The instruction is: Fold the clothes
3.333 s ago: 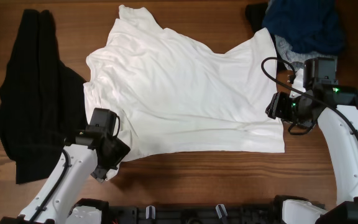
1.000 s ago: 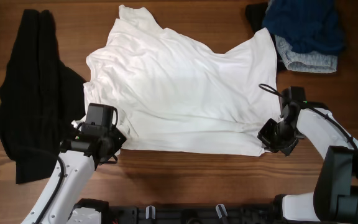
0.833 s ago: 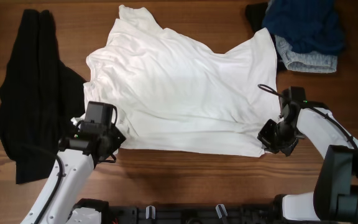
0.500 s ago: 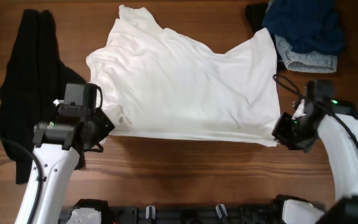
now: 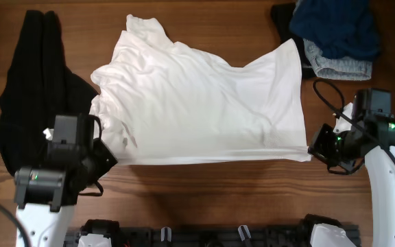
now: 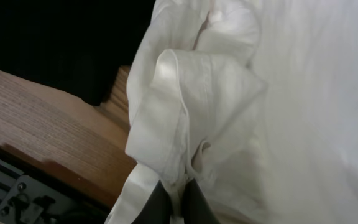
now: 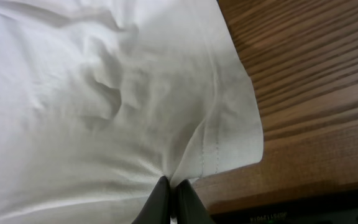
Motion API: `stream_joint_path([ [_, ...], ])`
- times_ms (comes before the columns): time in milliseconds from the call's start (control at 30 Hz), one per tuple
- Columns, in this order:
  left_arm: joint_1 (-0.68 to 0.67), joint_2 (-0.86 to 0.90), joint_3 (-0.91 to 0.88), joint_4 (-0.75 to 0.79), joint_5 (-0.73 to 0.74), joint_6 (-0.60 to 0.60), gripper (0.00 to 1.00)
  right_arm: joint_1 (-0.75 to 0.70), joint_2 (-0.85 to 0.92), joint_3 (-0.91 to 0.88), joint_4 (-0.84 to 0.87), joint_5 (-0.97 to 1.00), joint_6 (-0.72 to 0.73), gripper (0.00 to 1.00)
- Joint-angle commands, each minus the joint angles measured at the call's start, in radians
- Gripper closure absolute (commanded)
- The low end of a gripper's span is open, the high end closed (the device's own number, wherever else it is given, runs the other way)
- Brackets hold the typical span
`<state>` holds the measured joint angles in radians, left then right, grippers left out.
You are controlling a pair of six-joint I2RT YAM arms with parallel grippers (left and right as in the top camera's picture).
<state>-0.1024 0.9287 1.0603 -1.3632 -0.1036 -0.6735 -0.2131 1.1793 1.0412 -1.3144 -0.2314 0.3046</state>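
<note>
The shirt's near edge is stretched straight, so my left gripper will next carry its bunched corner outward and let go of it on the shirt's rumpled side (image 5: 122,106), which lies outward of the gripper.
The white T-shirt (image 5: 197,103) of the clothes lies spread over the middle of the table, plain side up. Its near hem is stretched in a straight line between my two grippers. My left gripper (image 5: 110,155) is shut on the hem's bunched left corner (image 6: 185,99), its dark fingers (image 6: 160,204) pinching the fabric. My right gripper (image 5: 312,152) is shut on the right corner, where the stitched hem (image 7: 219,146) folds into the closed fingers (image 7: 157,202). The black garment (image 5: 33,89) lies at the far left, beside the left arm.
A heap of blue and grey clothing (image 5: 334,34) sits at the back right corner. Bare wooden table (image 5: 211,192) runs along the front edge below the hem. The black garment (image 6: 61,43) borders the left gripper's corner of the shirt.
Both grippers have drawn apart and outward with the hem corners in them. The hem has been pulled wider and straighter, and the shirt's left side has bunched.
</note>
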Motion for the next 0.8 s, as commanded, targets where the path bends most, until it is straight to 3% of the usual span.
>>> stream_joint_path([
  [0, 0.011, -0.025, 0.028, 0.002, -0.01, 0.014, 0.96, -0.007, -0.032, 0.029, 0.003, 0.017, -0.022, 0.96],
  [300, 0.011, 0.204, 0.023, 0.137, -0.051, 0.072, 0.96, -0.007, 0.086, 0.023, 0.127, 0.028, -0.038, 0.96],
  [567, 0.011, 0.499, 0.023, 0.53, -0.122, 0.072, 0.96, -0.007, 0.291, 0.017, 0.372, 0.027, -0.044, 0.96],
  [767, 0.011, 0.635, 0.023, 0.696, -0.122, 0.121, 0.96, -0.007, 0.41, 0.017, 0.496, 0.027, -0.069, 0.96],
])
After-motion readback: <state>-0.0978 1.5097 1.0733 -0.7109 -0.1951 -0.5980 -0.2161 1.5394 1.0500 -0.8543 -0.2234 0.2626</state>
